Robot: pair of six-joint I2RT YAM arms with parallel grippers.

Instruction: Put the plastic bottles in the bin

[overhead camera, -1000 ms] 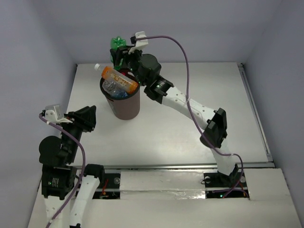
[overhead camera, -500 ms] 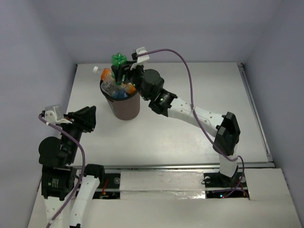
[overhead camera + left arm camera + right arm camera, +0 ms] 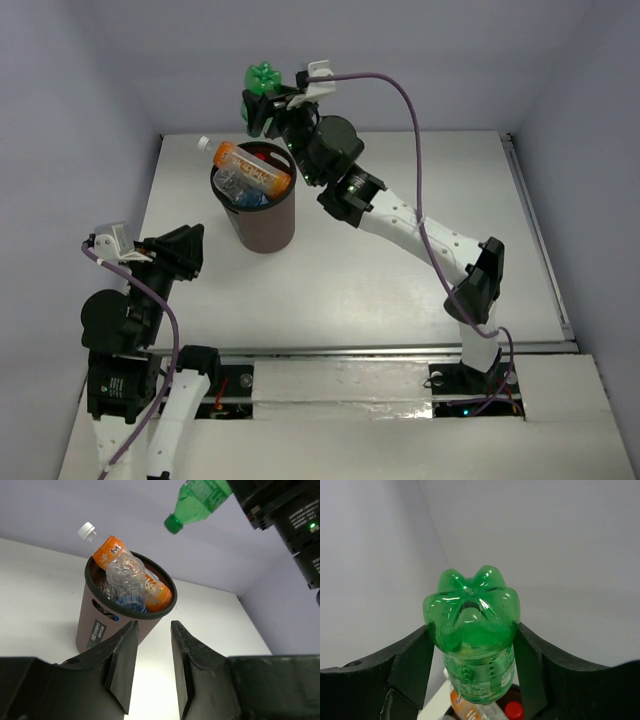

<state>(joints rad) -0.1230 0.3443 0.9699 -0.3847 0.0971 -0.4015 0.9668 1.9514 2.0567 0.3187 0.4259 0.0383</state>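
The green bottle needs to go down cap-first beside the orange bottle, so I need to lower my right gripper toward the bin's far side.
The dark brown bin stands at the table's back left. It holds several bottles. An orange bottle with a white cap lies across its rim, and a plain clear bottle lies beside it. A red cap shows inside. My right gripper is shut on the green bottle and holds it cap down, high above the bin's far rim. In the right wrist view the green bottle fills the space between the fingers. My left gripper is open and empty, to the near left of the bin.
A metal rail runs along the table's right edge. Grey walls enclose the back and both sides. The purple cable of the right arm loops above the bin's right side.
The right gripper first lowered the green bottle to the bin's rim, then lifted it higher and slightly right. The left arm has not moved.
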